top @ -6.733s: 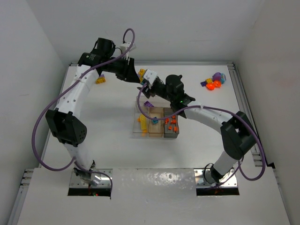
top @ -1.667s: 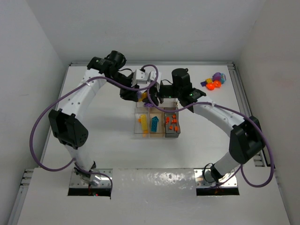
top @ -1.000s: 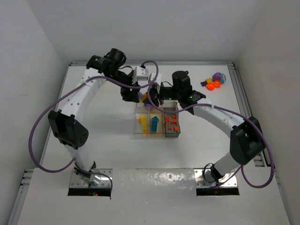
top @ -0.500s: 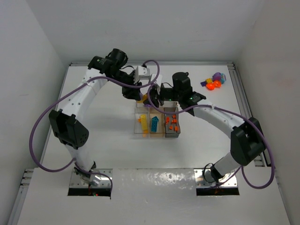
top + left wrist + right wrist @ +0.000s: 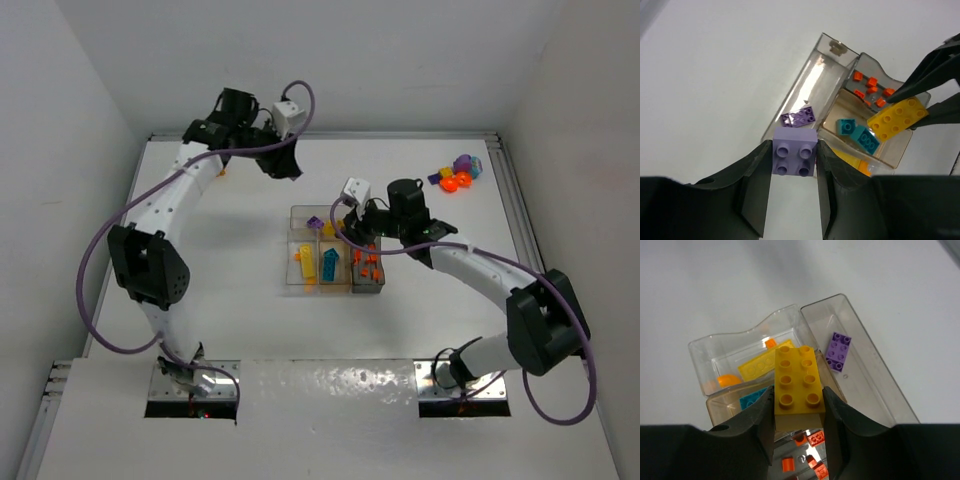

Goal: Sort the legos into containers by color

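My right gripper is not yet over the yellow bricks' clear section (image 5: 306, 260) (image 5: 758, 360), which is to its left in the top view, so it will next move left, lower over that section and release its yellow brick.
The clear tray (image 5: 296, 285) sits mid-table. Its wide section holds one purple brick (image 5: 314, 221). The clear narrow section holds yellow bricks (image 5: 303, 263), the tan one teal bricks (image 5: 329, 263), the grey one orange-red bricks (image 5: 366, 264). My left gripper (image 5: 287, 168) hangs behind and left of the tray, shut on a lilac 2x2 brick (image 5: 794, 157). My right gripper (image 5: 338, 233) hovers over the tray, shut on a yellow 2x4 brick (image 5: 797, 381). That yellow brick also shows in the left wrist view (image 5: 897, 119), above the tan section.
A small pile of purple, orange and blue bricks (image 5: 458, 175) lies at the far right. A small yellow-orange brick (image 5: 221, 170) lies at the far left under the left arm. White walls close in the table on three sides.
My left gripper has pulled back and to the left, away from the tray's far edge, still holding its brick. My right gripper has shifted nearer, over the tray, with the yellow brick.
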`<state>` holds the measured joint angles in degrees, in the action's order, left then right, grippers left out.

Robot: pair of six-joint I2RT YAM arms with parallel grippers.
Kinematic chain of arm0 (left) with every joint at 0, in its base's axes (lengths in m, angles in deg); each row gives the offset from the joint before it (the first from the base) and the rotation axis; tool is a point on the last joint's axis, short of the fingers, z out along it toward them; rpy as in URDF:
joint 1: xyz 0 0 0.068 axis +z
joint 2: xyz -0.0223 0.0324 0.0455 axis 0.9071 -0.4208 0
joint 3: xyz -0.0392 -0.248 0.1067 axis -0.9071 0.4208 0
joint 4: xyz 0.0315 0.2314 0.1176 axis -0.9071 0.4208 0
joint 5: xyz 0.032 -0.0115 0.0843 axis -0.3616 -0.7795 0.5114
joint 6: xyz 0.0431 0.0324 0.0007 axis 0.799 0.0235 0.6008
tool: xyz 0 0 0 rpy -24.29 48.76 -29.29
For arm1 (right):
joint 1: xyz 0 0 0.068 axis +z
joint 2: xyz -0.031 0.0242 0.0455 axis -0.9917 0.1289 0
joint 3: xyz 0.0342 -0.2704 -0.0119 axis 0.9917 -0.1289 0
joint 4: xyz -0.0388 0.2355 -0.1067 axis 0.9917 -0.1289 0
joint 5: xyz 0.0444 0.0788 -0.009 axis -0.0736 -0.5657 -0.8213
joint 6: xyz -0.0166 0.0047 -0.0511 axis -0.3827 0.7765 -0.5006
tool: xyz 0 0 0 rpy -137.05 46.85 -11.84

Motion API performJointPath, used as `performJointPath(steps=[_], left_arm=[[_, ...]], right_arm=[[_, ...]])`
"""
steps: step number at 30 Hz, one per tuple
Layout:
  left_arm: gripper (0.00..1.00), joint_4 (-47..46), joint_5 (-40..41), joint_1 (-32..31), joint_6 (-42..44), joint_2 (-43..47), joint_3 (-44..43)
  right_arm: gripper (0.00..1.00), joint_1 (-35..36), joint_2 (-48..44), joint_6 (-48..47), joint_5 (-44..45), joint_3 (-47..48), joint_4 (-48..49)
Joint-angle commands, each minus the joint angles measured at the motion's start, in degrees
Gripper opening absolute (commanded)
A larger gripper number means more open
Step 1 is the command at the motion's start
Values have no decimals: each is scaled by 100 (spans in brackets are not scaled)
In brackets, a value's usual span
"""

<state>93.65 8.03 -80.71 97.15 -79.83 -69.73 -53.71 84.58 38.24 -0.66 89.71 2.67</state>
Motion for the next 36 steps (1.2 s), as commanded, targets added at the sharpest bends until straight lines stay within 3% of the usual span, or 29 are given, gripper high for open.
performJointPath(steps=[1,6,10,11,13,16,22,25,29,36], left_arm=[[0,-441,183,-321,-389,-424,433],[0,-617,719,-462,-415,-952,531],[19,-828,843,-585,-442,-1259,575],[28,-863,877,-594,-468,-1356,583],[30,-855,878,-629,-459,-1435,557],[48,-688,834,-664,-372,-1532,540],[73,-503,1018,-673,-353,-1471,251],[73,-223,1481,-647,-668,-1462,-362],[73,68,2072,-410,-1074,-1366,-1015],[74,-19,2466,811,-1664,-655,-500]], right_arm=[[0,12,-526,63,277,-17,203],[0,3,-983,-183,629,-175,-140],[0,12,-1124,-175,708,-176,-228],[0,3,-1142,-166,700,-158,-246],[0,12,-1151,-157,673,-123,-289],[0,12,-1168,-148,621,-70,-307],[0,143,-853,-148,410,211,-517],[0,705,-459,-568,785,518,-911],[0,1005,148,-9,691,809,-712],[0,1593,1203,97,1463,1476,-868]])
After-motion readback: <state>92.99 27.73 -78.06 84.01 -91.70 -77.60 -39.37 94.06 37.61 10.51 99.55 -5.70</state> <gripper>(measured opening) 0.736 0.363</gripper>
